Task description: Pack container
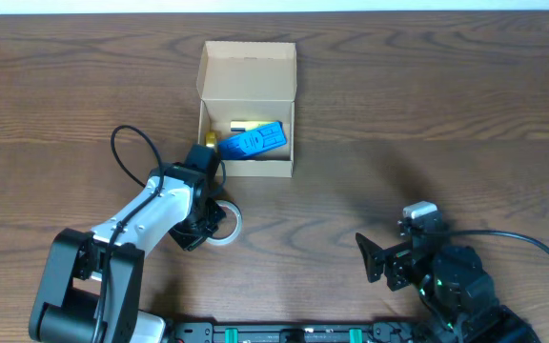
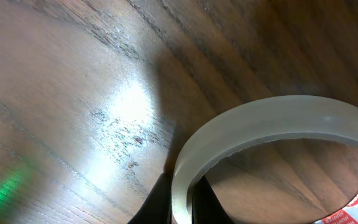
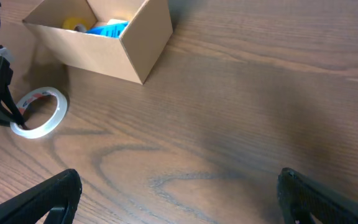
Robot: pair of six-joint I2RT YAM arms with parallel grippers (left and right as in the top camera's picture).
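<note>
The container's lid is open, so the left gripper will next lift the tape roll (image 1: 231,225) outward over the container's near side, then go down to release it above the blue item (image 1: 251,141).
The tan cardboard container (image 1: 247,170) stands open at the table's middle back, its flap lid (image 1: 248,70) up; it also shows in the right wrist view (image 3: 138,38). Inside lie a blue item (image 1: 253,142) and a yellow item (image 1: 239,126). A clear tape roll (image 1: 231,225) lies on the table in front of the container, also in the right wrist view (image 3: 42,112). My left gripper (image 2: 181,205) is shut on the tape roll's wall (image 2: 241,130), one finger inside and one outside. My right gripper (image 3: 179,199) is open and empty at the front right.
The left arm (image 1: 151,214) stretches from the front left toward the container's front left corner. A black cable (image 1: 132,157) loops over the table left of the container. The right arm's base (image 1: 451,281) and cable sit at the front right.
</note>
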